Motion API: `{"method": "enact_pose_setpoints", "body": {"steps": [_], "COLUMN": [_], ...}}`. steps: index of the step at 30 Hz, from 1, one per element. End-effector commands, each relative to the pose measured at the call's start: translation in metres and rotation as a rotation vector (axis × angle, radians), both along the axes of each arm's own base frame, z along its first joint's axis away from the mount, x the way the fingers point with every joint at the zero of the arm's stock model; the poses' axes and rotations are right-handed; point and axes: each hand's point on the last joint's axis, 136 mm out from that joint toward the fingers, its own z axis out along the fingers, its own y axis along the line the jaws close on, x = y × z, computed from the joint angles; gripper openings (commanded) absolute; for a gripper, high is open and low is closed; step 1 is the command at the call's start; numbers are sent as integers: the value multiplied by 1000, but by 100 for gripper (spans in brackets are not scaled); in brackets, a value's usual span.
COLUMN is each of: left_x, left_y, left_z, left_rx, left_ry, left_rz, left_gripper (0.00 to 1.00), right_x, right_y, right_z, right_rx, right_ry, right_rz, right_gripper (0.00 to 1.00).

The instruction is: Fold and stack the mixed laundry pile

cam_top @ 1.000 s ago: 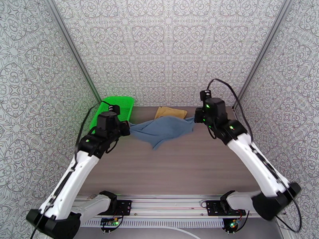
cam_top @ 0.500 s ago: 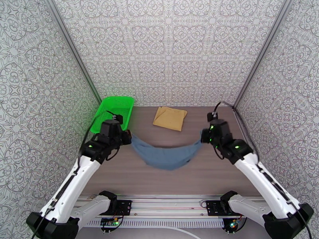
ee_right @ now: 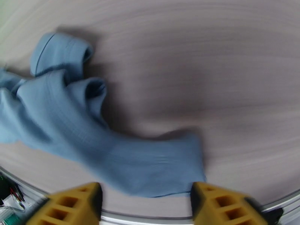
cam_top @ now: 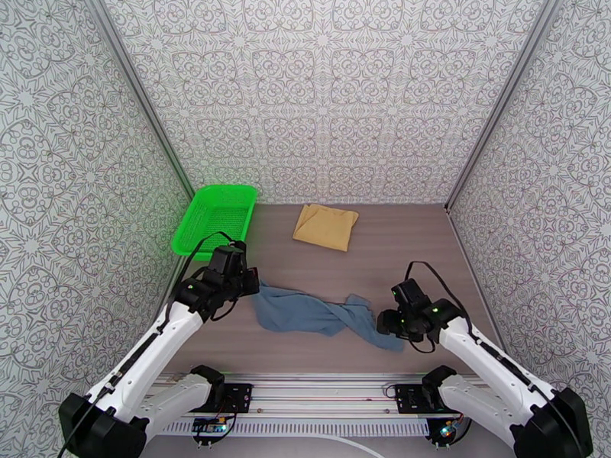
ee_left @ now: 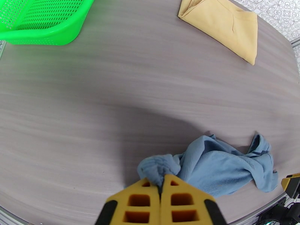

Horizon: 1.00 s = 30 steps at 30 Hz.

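Observation:
I will next move my right gripper outward from the tank top's loose end and down onto the curled flap on its far edge, which sticks out free.
The slate-blue tank top point(cam_top: 321, 314) lies crumpled in a long strip on the table near the front edge. My left gripper point(cam_top: 252, 288) is shut on its bunched left end point(ee_left: 157, 167), its yellow fingers point(ee_left: 144, 199) pressed together. At the strip's right end my right gripper point(cam_top: 382, 324) stands open. Its fingers point(ee_right: 75, 203) are set wide apart, and the loose end of the tank top point(ee_right: 150, 165) lies on the table just ahead of them. The mustard-yellow cloth point(cam_top: 327, 226) lies folded flat at the back of the table, apart from both grippers.
A bright green mesh basket point(cam_top: 214, 217) stands at the back left corner. Patterned walls close in the table on three sides. The table's front edge with its metal rail point(cam_top: 305, 387) runs just below the tank top.
Both arms came down and toward the front edge. The tank top, held stretched between them before, now lies on the table. The right gripper has opened and let go of its end.

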Motion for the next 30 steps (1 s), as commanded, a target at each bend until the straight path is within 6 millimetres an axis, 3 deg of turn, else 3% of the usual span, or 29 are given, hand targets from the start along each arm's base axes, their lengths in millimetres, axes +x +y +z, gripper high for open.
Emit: {"method": "enact_pose_setpoints", "body": {"steps": [1,7,13,18,22,24,25,27,30], "left_x": [7,4,3,5,5,5,5,5,4], "left_y": [1,1,1,-1,-2,-2,-2,-2,-1], "left_z": [19,17,17,14,14,13,14,15,18], "left_rx": [-13,-18,-25,-32,-35,-36,-36,-39,-39], "left_ry": [-51,-49,-51,-47,-47,-46,-48,-50,-60], "left_rz": [16,18,17,15,14,13,15,12,15], "left_gripper": [0,0,0,0,0,0,0,0,0], "right_x": [27,79,116,126,121,123,125,132,148], "right_y": [15,40,59,77,86,84,82,78,67], "right_z": [28,25,-4,-39,-58,-55,-48,-26,32], "right_rx": [33,29,5,43,81,76,63,39,-8], "right_ry": [-88,-138,-123,-54,-4,-15,-37,-97,-257], "right_rz": [32,82,126,157,171,171,168,169,168], "right_gripper": [77,66,60,49,26,4,0,0,0]}}
